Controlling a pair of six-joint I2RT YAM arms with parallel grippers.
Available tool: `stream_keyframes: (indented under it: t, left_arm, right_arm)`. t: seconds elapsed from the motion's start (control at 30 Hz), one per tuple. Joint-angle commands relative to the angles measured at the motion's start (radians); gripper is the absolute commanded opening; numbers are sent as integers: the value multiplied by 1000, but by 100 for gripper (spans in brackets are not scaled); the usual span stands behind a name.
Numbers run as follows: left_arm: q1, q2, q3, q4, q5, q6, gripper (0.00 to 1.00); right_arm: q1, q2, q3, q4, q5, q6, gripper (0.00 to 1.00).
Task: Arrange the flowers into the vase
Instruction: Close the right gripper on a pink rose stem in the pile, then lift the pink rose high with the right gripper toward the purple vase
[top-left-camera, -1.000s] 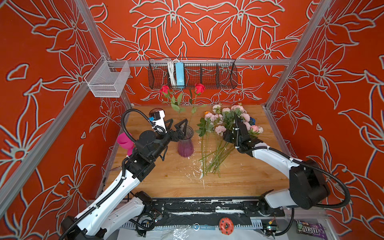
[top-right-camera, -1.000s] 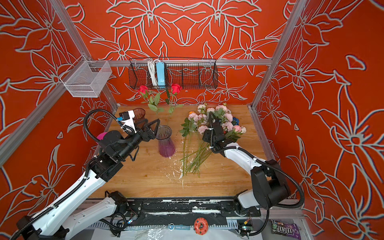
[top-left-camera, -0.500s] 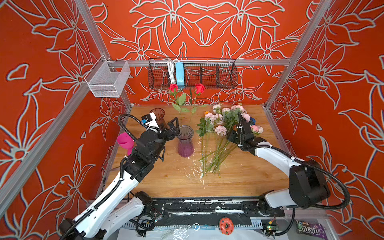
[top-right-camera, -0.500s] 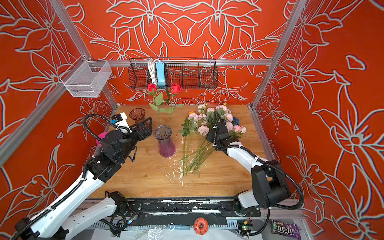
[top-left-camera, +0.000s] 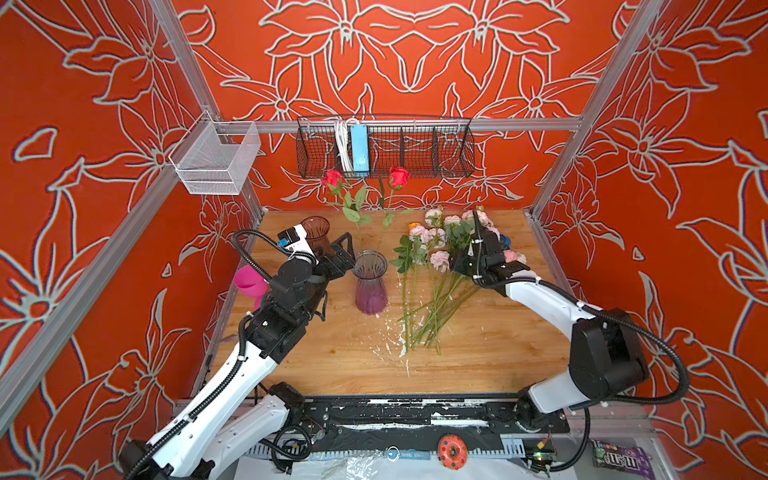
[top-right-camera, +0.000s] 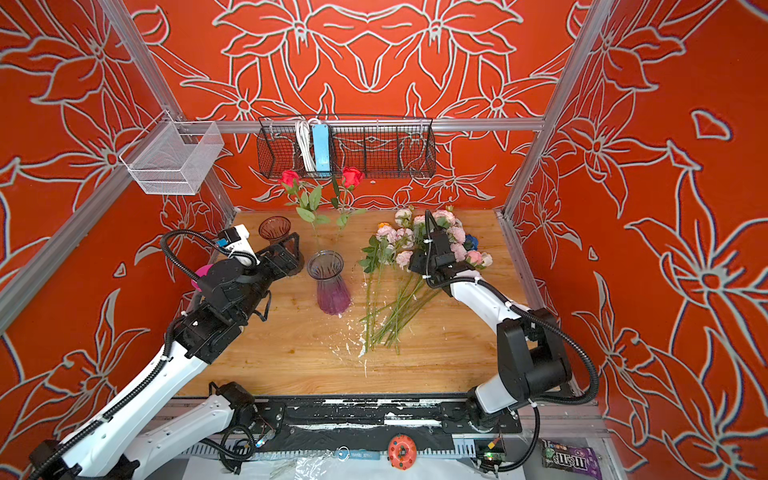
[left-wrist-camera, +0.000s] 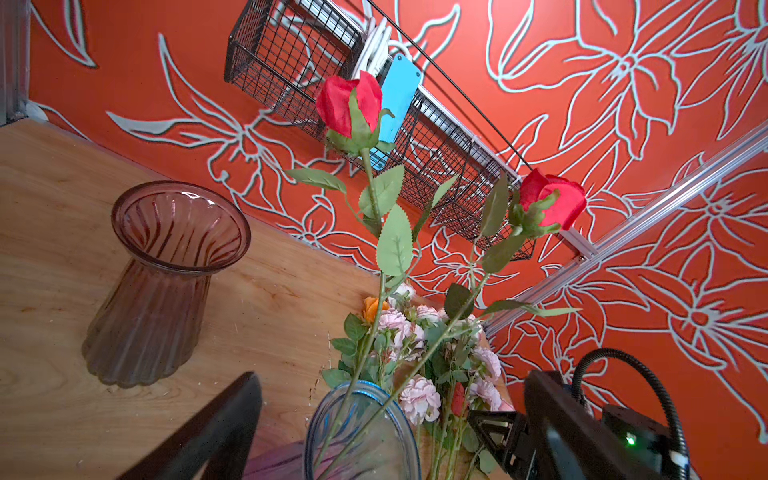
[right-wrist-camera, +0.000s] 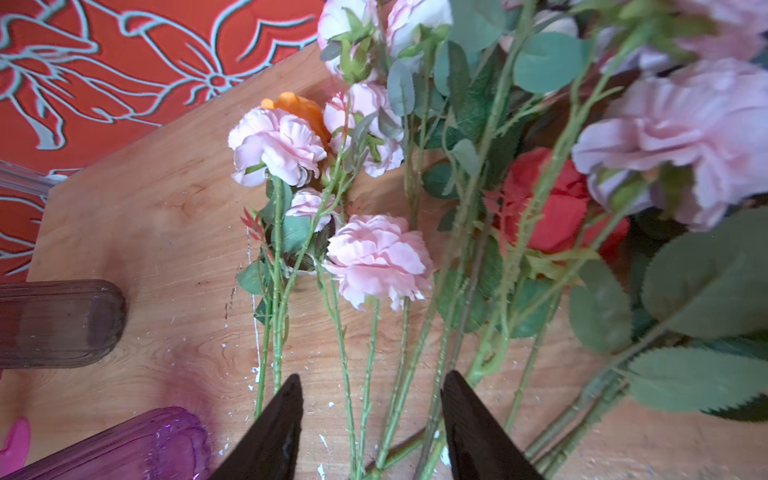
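My right gripper lowers its spread fingers on both sides of the green stem (right-wrist-camera: 436, 301) below and closes next, since the stem runs between the pink bloom and the red one.
The vase (top-left-camera: 370, 286) (top-right-camera: 331, 286) is clear glass with a purple base and stands mid-table. Two red roses (top-left-camera: 332, 178) (top-right-camera: 352, 176) (left-wrist-camera: 349, 106) stand in it. My left gripper (top-left-camera: 341, 252) (top-right-camera: 291, 249) (left-wrist-camera: 392, 376) is open just left of the vase's rim (left-wrist-camera: 359, 388) and holds nothing. The other flowers (top-left-camera: 436, 249) (top-right-camera: 399, 245) (right-wrist-camera: 376, 259), mostly pale pink, lie in a pile to the right. My right gripper (top-left-camera: 459, 268) (top-right-camera: 417, 266) (right-wrist-camera: 372, 376) is low over their stems. It is open, with several green stems between its fingers.
A second, brownish glass vase (top-left-camera: 315, 227) (top-right-camera: 274, 227) (left-wrist-camera: 166, 270) stands at the back left. A pink cup (top-left-camera: 249, 282) sits at the left edge. A black wire basket (top-left-camera: 386, 145) and a white mesh bin (top-left-camera: 216, 162) hang on the walls.
My left gripper has drawn back to the left from the vase's mouth, and the left rose swayed. The right gripper shifted a little over the flower pile.
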Motion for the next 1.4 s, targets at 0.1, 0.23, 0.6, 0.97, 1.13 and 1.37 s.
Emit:
stream_keyframes:
  t: [0.1, 0.23, 0.6, 0.97, 1.13, 1.37]
  left_arm:
    - [10, 15, 12, -9, 1, -24, 98]
    - [14, 20, 12, -9, 4, -28, 98]
    - [44, 19, 13, -11, 20, -36, 98]
    - [103, 17, 11, -1, 42, -39, 98]
    - [129, 25, 10, -2, 73, -67, 98]
    - [141, 25, 8, -1, 82, -73, 98]
  right_arm:
    - [-29, 60, 31, -53, -57, 30, 55]
    - [-49, 87, 56, -98, -31, 51, 52]
    - [-114, 173, 118, -96, -105, 68, 49]
    - [-127, 263, 162, -52, -169, 108, 41]
    - [-131, 311, 191, -54, -175, 116, 39]
    - [-133, 276, 166, -16, -188, 118, 7]
